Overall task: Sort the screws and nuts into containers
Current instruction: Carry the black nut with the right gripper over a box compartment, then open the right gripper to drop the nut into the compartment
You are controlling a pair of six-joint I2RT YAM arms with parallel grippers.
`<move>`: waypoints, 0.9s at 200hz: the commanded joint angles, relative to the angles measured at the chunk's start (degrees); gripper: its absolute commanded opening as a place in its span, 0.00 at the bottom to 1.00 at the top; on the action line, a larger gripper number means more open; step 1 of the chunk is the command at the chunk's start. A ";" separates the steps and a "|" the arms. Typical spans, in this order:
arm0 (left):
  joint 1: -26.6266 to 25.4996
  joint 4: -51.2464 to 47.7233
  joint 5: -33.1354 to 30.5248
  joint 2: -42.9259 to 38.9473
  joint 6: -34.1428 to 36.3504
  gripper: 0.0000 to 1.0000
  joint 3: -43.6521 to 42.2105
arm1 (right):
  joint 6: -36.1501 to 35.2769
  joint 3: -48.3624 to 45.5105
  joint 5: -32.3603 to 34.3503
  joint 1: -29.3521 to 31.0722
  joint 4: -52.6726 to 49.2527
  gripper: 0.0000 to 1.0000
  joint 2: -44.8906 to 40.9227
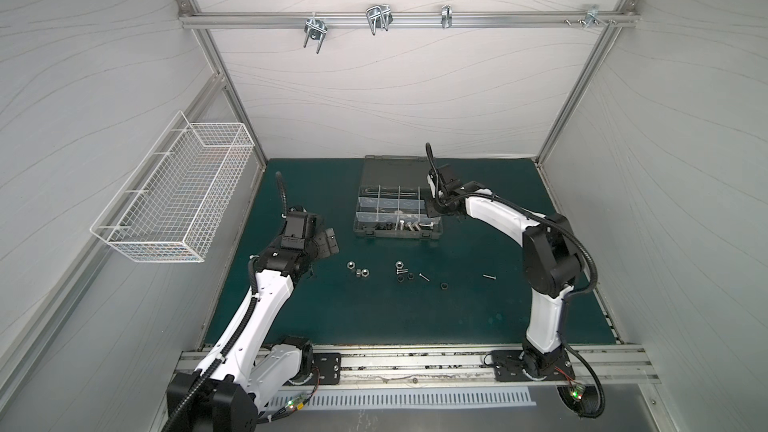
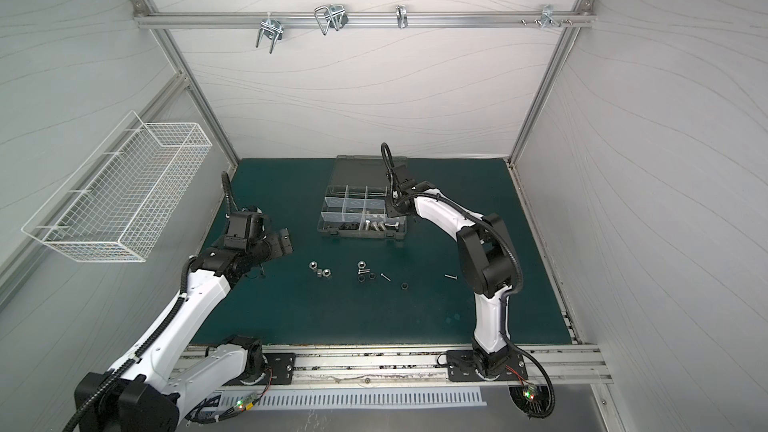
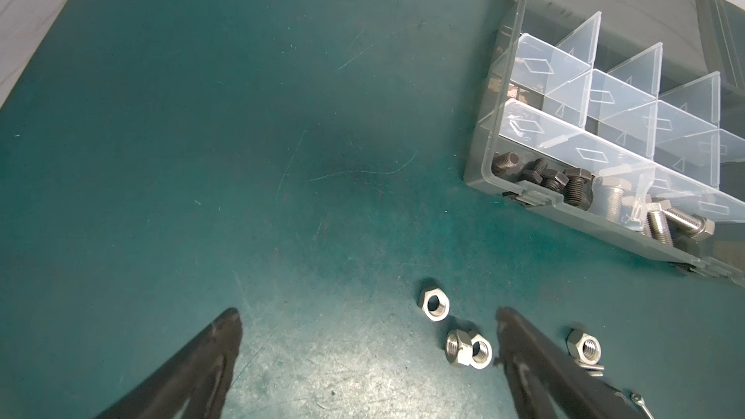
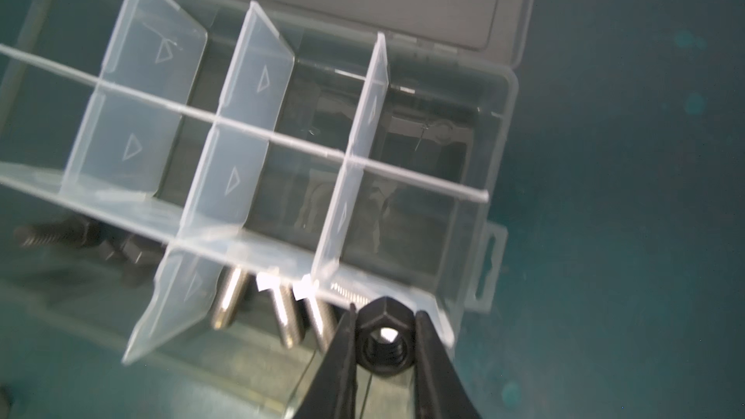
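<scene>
Next, my right gripper will reach outward and down over the middle row's end container to release the nut, since that container lies outward and below, empty of bolts.
The grey organizer case lies open at the back of the mat, its containers split by clear dividers. Its front row holds black bolts and silver bolts. My right gripper is shut on a black nut, hovering over the case's right end. My left gripper is open, high over the mat, with three silver nuts on the mat seen between its fingers, near one finger. More silver nuts, black nuts and thin screws lie loose in front of the case.
A white wire basket hangs on the left wall. Metal hooks hang from the rail on the back wall. The green mat ends at an aluminium rail in front, where both arm bases are mounted.
</scene>
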 commanded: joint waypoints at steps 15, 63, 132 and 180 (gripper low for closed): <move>0.45 -0.42 1.20 0.31 -0.86 0.99 2.40 | -3.06 5.43 1.22 -0.32 -1.75 0.00 5.52; 0.67 -0.48 1.83 0.84 -0.94 0.99 2.35 | -2.99 8.23 0.77 -1.05 -2.59 0.21 9.92; 1.73 -0.52 1.67 1.41 -1.47 0.99 2.36 | -3.20 7.51 -0.74 -1.13 -2.35 0.44 7.19; 2.25 -0.58 1.84 1.48 -1.21 0.99 2.45 | -1.54 0.73 -1.46 -0.87 -0.47 0.45 -1.68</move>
